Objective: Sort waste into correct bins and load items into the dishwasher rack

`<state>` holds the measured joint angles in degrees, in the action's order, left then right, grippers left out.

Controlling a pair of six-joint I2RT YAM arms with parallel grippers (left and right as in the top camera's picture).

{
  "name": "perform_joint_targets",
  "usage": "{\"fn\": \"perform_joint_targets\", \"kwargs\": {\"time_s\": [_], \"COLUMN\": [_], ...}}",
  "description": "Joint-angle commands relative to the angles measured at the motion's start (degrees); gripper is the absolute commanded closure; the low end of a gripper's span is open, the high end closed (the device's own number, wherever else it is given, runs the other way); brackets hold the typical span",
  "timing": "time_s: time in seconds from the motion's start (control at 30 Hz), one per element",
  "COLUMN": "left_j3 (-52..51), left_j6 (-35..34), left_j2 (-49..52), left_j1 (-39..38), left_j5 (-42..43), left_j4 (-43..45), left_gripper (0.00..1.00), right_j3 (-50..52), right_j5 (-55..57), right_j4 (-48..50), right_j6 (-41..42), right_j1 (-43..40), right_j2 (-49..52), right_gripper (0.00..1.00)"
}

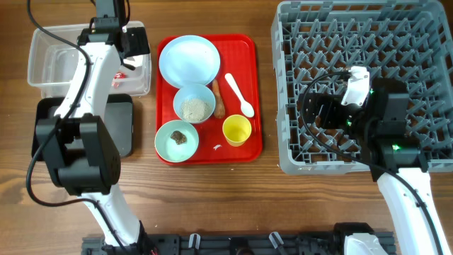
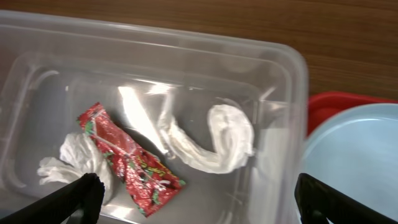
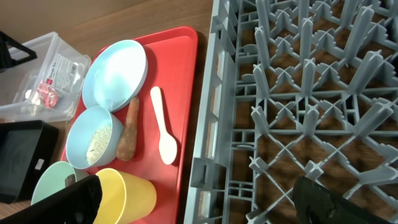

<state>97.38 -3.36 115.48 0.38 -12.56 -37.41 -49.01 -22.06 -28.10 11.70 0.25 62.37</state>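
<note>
The bowl with rice in it is below my left gripper and to its right in the overhead view, so I need to move over there and down onto its cup-side rim [image 1: 211, 114].
The clear tub [image 1: 53, 60] holds the red snack wrapper [image 2: 130, 158] and two white paper scraps [image 2: 214, 140]. My left gripper [image 2: 199, 202] hangs open and empty over the tub's right end [image 1: 133, 44]. The black tray [image 1: 122, 124] lies below the tub. On the red serving tray [image 1: 248, 92] are the pale blue plate [image 1: 189, 60], the whitish-blue bowl [image 1: 195, 104] with rice, the carrot-like stick [image 1: 219, 99], the white spoon [image 1: 238, 94], the yellow cup [image 1: 236, 130] and the mint-green bowl [image 1: 177, 140] with the dark lump. My right gripper [image 3: 202, 202] is open and empty over the left side of the grey rack [image 1: 368, 42].
A small white scrap [image 1: 218, 147] lies on the red tray near the cup. The rack holds nothing but its pegs. The left arm crosses over the black tray and the tub. Bare wooden table shows between the red tray and the rack.
</note>
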Motion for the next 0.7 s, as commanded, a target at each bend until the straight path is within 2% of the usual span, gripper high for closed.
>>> {"fn": "perform_joint_targets", "kwargs": {"time_s": [0.0, 0.1, 0.17, 0.33, 0.4, 0.47, 0.57, 0.67], "left_j3": [0.59, 0.57, 0.57, 0.37, -0.79, -2.51, -5.86, -10.54], "left_j6": [-0.07, 1.40, 1.38, -1.29, -1.90, -1.73, 2.08, 6.69], "left_j2": [-7.65, -11.15, -11.85, -11.47, -11.45, -11.45, -11.43, -11.32], "left_j1": [-2.54, -5.29, -6.80, -10.21, -11.98, -13.75, -16.46, -19.43], "left_j5": [9.99, 19.10, 21.66, 22.14, 22.16, 22.14, 22.14, 22.10], "left_j4": [-1.60, -6.62, -9.73, -20.65, -25.18, -26.32, -24.70, -20.06], "left_gripper": [0.00, 0.00, 0.00, 0.01, 0.05, 0.05, 0.08, 0.18], "right_j3": [-1.33, -1.33, -1.33, -1.33, -1.33, -1.33, -1.33, -1.33], "right_j5": [-0.96, -0.94, -0.94, -0.94, -0.94, -0.94, -0.94, -0.94], "right_j4": [0.15, 0.17, 0.15, 0.04, 0.09, 0.15, 0.20, 0.15], "right_j6": [0.48, 0.48, 0.46, 0.42, 0.42, 0.44, 0.44, 0.44], "right_j1": [0.33, 0.33, 0.33, 0.33, 0.33, 0.33, 0.33, 0.33], "right_j2": [0.44, 0.44, 0.44, 0.44, 0.44, 0.44, 0.44, 0.44], "right_gripper": [0.00, 0.00, 0.00, 0.00, 0.00, 0.00, 0.00, 0.00]}}
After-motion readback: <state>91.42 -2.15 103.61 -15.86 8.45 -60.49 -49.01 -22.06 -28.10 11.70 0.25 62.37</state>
